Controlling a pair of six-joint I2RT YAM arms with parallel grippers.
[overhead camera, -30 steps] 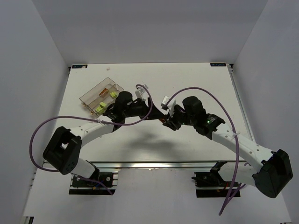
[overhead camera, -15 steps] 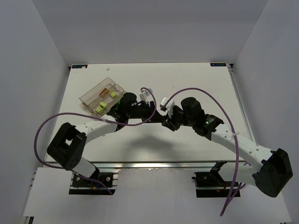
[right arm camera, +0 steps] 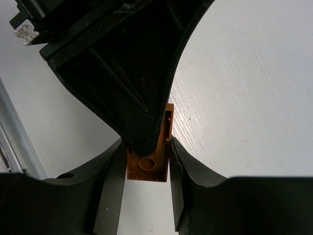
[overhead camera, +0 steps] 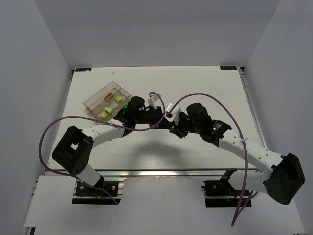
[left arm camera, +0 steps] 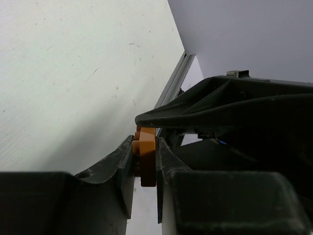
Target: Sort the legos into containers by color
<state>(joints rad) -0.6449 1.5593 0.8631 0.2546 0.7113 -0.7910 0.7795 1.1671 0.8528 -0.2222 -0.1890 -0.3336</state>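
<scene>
Next, my left gripper swings outward over the tray's orange-lego section (overhead camera: 111, 91) and releases, since that section lies outward and to its left in the top view.
An orange lego (left arm camera: 146, 152) hangs in mid-air over the table's middle, caught between both grippers. My left gripper (left arm camera: 145, 147) is shut on its flat faces. In the right wrist view the same orange lego (right arm camera: 149, 169) shows its hollow underside, with my right gripper (right arm camera: 146, 142) closed against its two sides and the left gripper's black fingers (right arm camera: 122, 73) reaching in from above. From the top view the left gripper (overhead camera: 164, 118) and right gripper (overhead camera: 174, 125) meet tip to tip. The containers tray (overhead camera: 90, 104) lies at the left with lime legos (overhead camera: 104, 113) and an orange one (overhead camera: 110, 95) inside.
Purple cables (overhead camera: 205, 95) loop over both arms above the table. The table's metal side rail (left arm camera: 173, 83) runs behind the meeting point in the left wrist view. The white table (overhead camera: 205, 81) stretches to the right and behind.
My left arm has moved slightly right and down beside the right gripper, and its jaws have shut on the orange lego. The right arm has edged slightly left.
</scene>
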